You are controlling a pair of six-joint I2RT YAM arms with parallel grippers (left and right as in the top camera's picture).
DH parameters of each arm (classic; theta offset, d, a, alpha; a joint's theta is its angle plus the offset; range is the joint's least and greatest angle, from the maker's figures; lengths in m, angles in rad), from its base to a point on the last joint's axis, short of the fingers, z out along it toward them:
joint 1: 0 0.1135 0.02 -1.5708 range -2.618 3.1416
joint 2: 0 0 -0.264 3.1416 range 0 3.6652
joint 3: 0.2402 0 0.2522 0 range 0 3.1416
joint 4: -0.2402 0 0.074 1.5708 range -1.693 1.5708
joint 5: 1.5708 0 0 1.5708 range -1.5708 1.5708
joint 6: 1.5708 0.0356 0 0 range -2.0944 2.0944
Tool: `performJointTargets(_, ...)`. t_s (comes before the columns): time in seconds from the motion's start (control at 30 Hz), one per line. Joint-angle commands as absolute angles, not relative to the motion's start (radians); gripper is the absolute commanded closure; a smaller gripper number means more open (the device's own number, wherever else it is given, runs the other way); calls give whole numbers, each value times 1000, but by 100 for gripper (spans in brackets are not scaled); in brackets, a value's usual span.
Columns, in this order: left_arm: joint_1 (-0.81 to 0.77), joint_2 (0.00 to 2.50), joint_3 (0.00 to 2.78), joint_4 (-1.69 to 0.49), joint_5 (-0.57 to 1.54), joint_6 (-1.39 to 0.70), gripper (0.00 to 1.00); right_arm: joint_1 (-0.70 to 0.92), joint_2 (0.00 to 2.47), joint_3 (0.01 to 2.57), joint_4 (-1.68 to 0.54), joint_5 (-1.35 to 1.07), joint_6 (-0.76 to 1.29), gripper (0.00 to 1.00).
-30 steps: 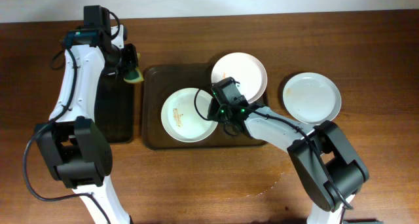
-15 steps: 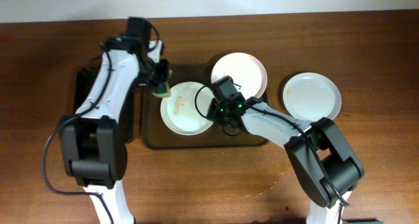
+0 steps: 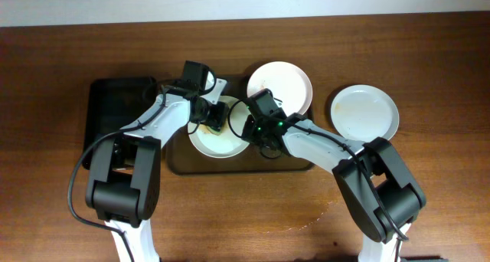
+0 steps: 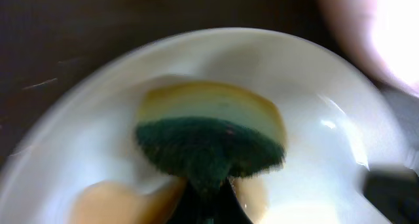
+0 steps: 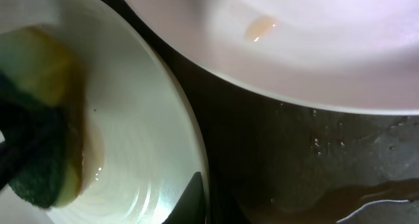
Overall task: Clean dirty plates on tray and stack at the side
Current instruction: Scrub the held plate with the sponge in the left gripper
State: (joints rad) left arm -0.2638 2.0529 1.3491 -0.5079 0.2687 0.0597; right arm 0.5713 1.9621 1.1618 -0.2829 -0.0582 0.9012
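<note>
Next, my right gripper lifts, crosses to the right in the overhead view, lowers onto the third plate (image 3: 365, 114), set beside the tray, and releases.
A white plate (image 3: 227, 142) lies on the left part of the dark brown tray (image 3: 178, 151). My left gripper (image 3: 212, 113) is shut on a green and yellow sponge (image 4: 211, 139) and presses it into this plate (image 4: 327, 152). My right gripper (image 3: 249, 128) is shut on the plate's right rim (image 5: 186, 129), with one finger (image 5: 191, 196) inside the rim. The sponge also shows in the right wrist view (image 5: 40, 152). A second plate (image 3: 282, 83) sits at the tray's back right and has a small orange smear (image 5: 260, 29). A third plate (image 3: 364, 113) lies on the table to the right of the tray.
A narrower black tray (image 3: 119, 112) lies to the left of the brown tray. The brown tray's floor (image 5: 308, 165) is wet. A faint damp ring (image 3: 325, 210) marks the wooden table in front of the tray.
My left arm has swung right from the black tray, carrying the sponge, and brought it down into the plate. My right gripper has stayed on the plate's rim.
</note>
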Motion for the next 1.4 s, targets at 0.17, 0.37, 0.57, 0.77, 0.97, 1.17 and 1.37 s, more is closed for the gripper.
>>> performJointTargets(0.17, -246, 2062, 1332, -798, 368, 65, 100, 575, 1990, 1164, -281, -57, 891, 96)
performJointTargets(0.37, -245, 2062, 1332, -622, 583, 220, 100, 574, 1990, 1164, -281, -56, 888, 96)
performJointTargets(0.57, -246, 2062, 1332, -538, -59, -178, 99, 574, 1990, 1164, -281, -56, 888, 96)
performJointTargets(0.77, -246, 2062, 1332, -797, -41, -203, 99, 574, 1990, 1164, -281, -60, 888, 96)
performJointTargets(0.97, -240, 2062, 1332, -646, 575, 84, 100, 574, 1990, 1164, -276, -72, 888, 96)
performJointTargets(1.17, -220, 2062, 1329, -389, -22, -188, 100, 574, 1990, 1164, -269, -71, 887, 96)
performJointTargets(1.37, -219, 1910, 1431, -656, -29, -152, 99, 574, 1990, 1164, -270, -87, 868, 96)
